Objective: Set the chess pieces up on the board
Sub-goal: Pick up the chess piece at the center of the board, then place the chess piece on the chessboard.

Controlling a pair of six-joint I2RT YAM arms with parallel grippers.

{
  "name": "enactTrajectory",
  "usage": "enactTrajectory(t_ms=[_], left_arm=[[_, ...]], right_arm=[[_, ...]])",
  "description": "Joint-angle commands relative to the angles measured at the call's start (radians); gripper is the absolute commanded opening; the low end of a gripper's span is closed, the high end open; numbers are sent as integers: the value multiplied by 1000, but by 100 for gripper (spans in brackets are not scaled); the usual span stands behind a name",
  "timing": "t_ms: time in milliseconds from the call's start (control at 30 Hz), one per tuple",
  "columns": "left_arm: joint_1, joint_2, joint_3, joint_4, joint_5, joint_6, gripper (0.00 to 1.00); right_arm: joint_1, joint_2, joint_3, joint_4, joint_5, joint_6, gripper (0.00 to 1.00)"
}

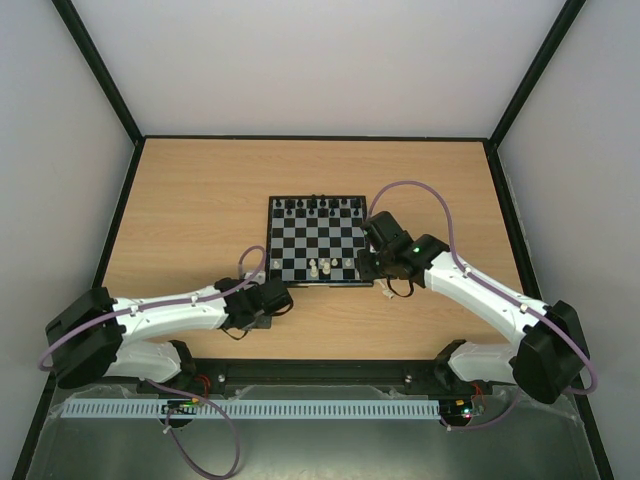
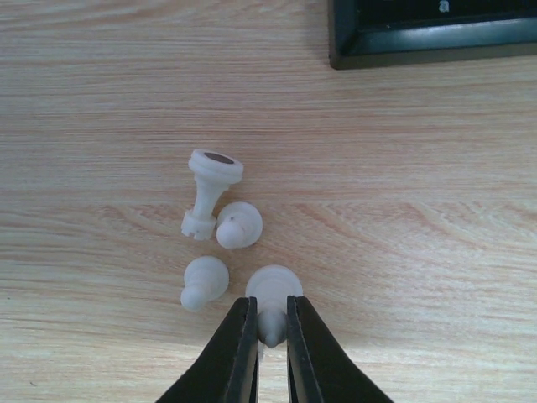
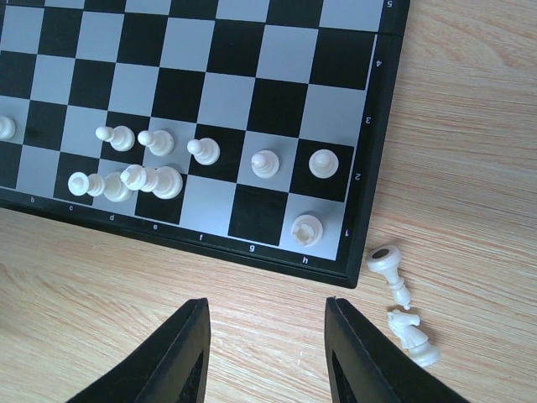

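My left gripper is to lift and go across outward next, to its right in the top view, then lower to the empty near-row c square (image 1: 300, 275) and release there.
The board (image 1: 300, 240) lies mid-table, with black figures on its far rows and a few white chess pieces (image 1: 322, 267) near its front edge. My left gripper (image 2: 270, 304) is down on the wood in front of the board's near left corner (image 2: 419, 46), shut on a white piece (image 2: 274, 285). Beside it are a toppled rook (image 2: 208, 191) and two pawns (image 2: 239, 224), (image 2: 204, 281). My right gripper (image 3: 267, 306) is open and empty over bare wood just in front of the board's near right corner (image 3: 210, 252). White pawns and taller pieces stand on ranks 1 and 2, with a rook on h1 (image 3: 307, 228).
A white bishop (image 3: 390, 269) and a white knight (image 3: 413, 334) lie on the wood just right of the board's corner, close to my right finger (image 3: 361, 353). Black-framed walls enclose the wooden table (image 1: 190, 210).
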Motion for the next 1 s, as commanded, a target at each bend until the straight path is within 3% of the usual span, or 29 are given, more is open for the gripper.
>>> enactTrajectory(t_ms=[0,233,467,967], left_arm=[[-1,13,19,-17,-23,2,3],[-3,15,186,-86,-57,55,3],[28,208,357,-21,-39,197,3],[99,413,497,83,5,323,2]], right_arm=[[-2,-20,-12,-30,-4,-15,38],[-3,-25,-10,-30,-13,-16,38],[-4,-33,-11,-33,5,-13,38],[-3,-33,-10,-34,17,-11,38]])
